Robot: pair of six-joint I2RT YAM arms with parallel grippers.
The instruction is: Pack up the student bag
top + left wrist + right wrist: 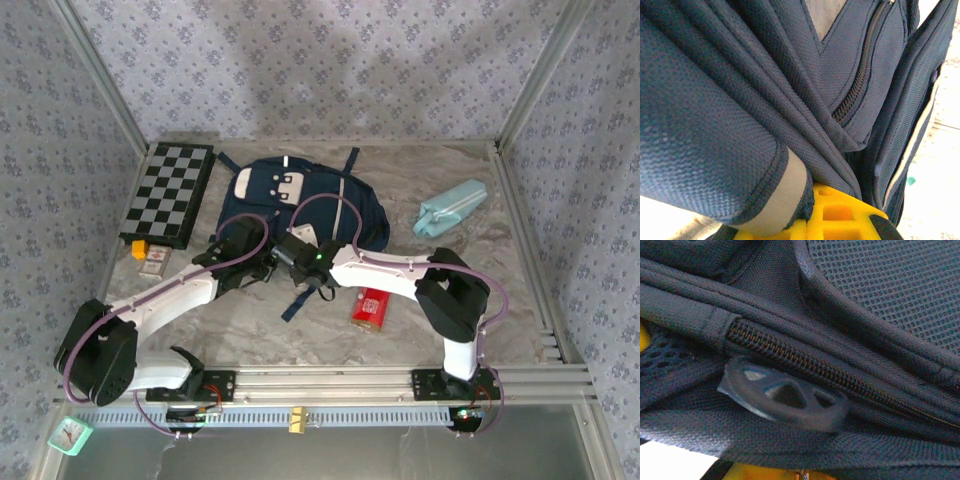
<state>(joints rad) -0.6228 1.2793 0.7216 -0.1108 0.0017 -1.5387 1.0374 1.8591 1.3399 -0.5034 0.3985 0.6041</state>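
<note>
I need to pull the bag's fold toward the folded chessboard (170, 195) with my left gripper next, and then let go of the fabric.
The student bag (305, 195), navy with a white front patch and a white stripe, lies at the back middle of the table. Both grippers are at its near edge. My left gripper (238, 255) is shut on a fold of the bag's fabric (740, 100). A grey-lined hem (785, 195) lies over its yellow finger (840, 216). My right gripper (292, 252) is pressed against the bag. Its wrist view has a closed zipper (805, 365) and a dark rubber zipper pull (785, 395) just above the jaws. Fabric hides those jaws.
A folded chessboard (170, 192) lies at the back left, with a small orange piece (139, 249) and a card box (155, 263) in front of it. A light-blue pencil case (450, 208) sits at the right. A red box (370, 307) lies near my right arm.
</note>
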